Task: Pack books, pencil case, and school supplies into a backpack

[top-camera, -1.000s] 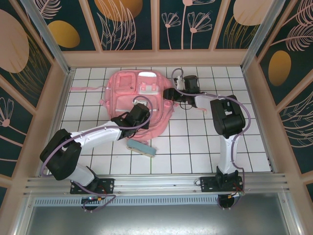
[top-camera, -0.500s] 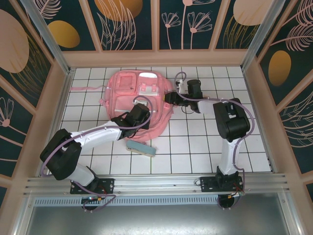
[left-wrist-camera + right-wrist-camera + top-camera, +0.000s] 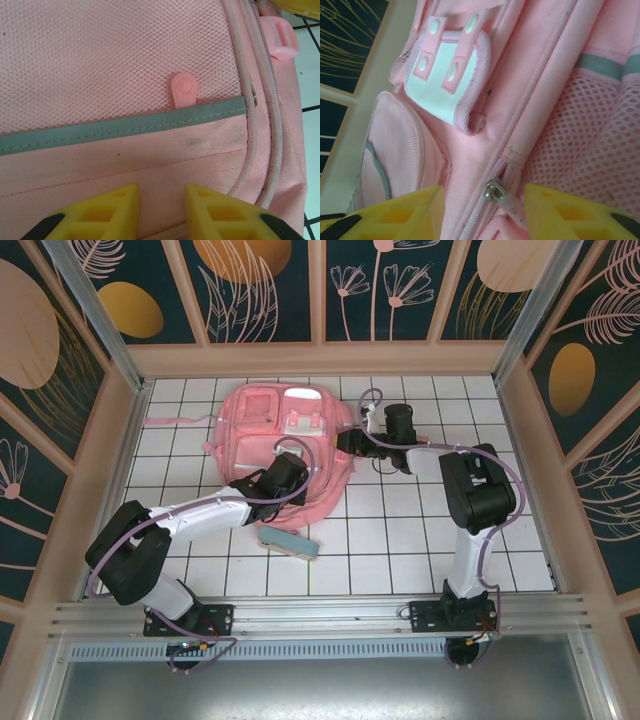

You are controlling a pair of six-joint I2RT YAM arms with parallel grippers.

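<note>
The metal zipper pull (image 3: 512, 205) lies between my right gripper's fingers, nearer the mesh-side one, so that gripper will next shift slightly toward the mesh pocket and close on it.
The pink backpack (image 3: 268, 425) lies flat on the white tiled table. My left gripper (image 3: 291, 469) is over its lower front. In the left wrist view the yellow fingers (image 3: 112, 210) stand narrowly apart, empty, above the pink backpack (image 3: 125, 60) fabric below the grey reflective strip (image 3: 125, 127). My right gripper (image 3: 347, 440) sits at the bag's right side, open. Between its fingers (image 3: 560, 210) lies a metal zipper slider (image 3: 494, 190) on the backpack (image 3: 485, 130), untouched. The pale blue pencil case (image 3: 290, 542) lies on the tiles just below the bag. The books and school supplies are out of view.
Wooden frame walls with dark patterned panels close in the table on three sides. A pink strap (image 3: 165, 422) trails left from the bag. A pink buckle (image 3: 280, 37) lies at the bag's edge. Bare tiles (image 3: 400, 540) lie to the right and in front.
My right gripper has shifted a little at the backpack's right side and risen slightly. My left gripper has stayed over the bag.
</note>
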